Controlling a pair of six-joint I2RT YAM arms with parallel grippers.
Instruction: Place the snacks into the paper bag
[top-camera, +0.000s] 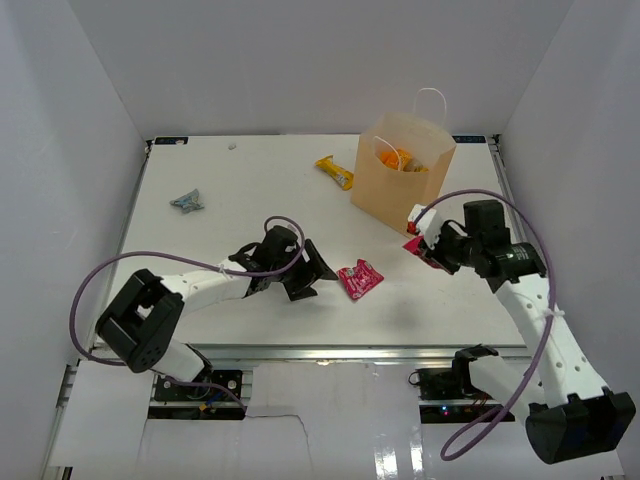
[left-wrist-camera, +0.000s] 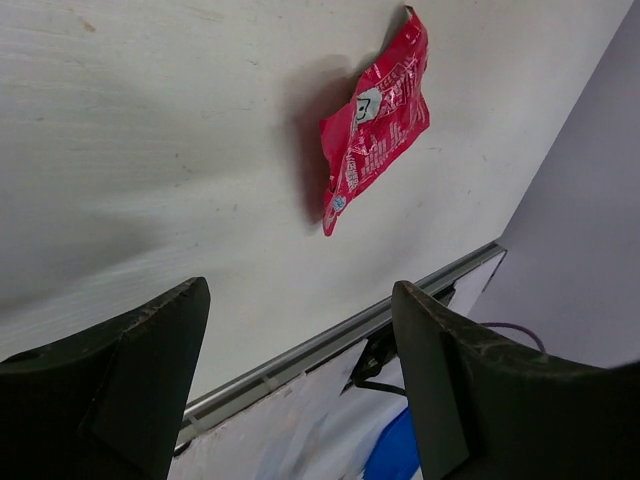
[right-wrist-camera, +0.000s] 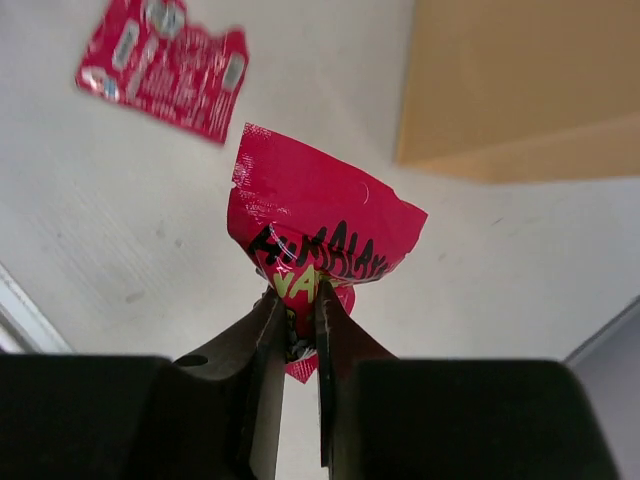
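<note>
The crumpled packet rises above the bag's rim in my right gripper next and goes outward over the bag's opening (top-camera: 409, 146) for release. The bag's near side stands before the packet.
The tan paper bag (top-camera: 400, 180) stands upright at the back right, and orange snacks (top-camera: 395, 158) show inside its mouth. My right gripper (top-camera: 430, 243) is shut on a crumpled red-pink packet (right-wrist-camera: 320, 230) and holds it in front of the bag (right-wrist-camera: 520, 90). Another red-pink packet (top-camera: 360, 279) lies flat on the table; it also shows in the wrist views (left-wrist-camera: 375, 125) (right-wrist-camera: 165, 65). My left gripper (top-camera: 305, 270) hangs open just left of it, nothing between its fingers (left-wrist-camera: 300, 300). A yellow bar (top-camera: 335, 172) lies left of the bag. A grey-blue packet (top-camera: 187, 201) lies far left.
White walls close in the table (top-camera: 250, 190) on the left, back and right. A metal rail (top-camera: 330, 350) runs along the near edge, with the arm bases and purple cables below it.
</note>
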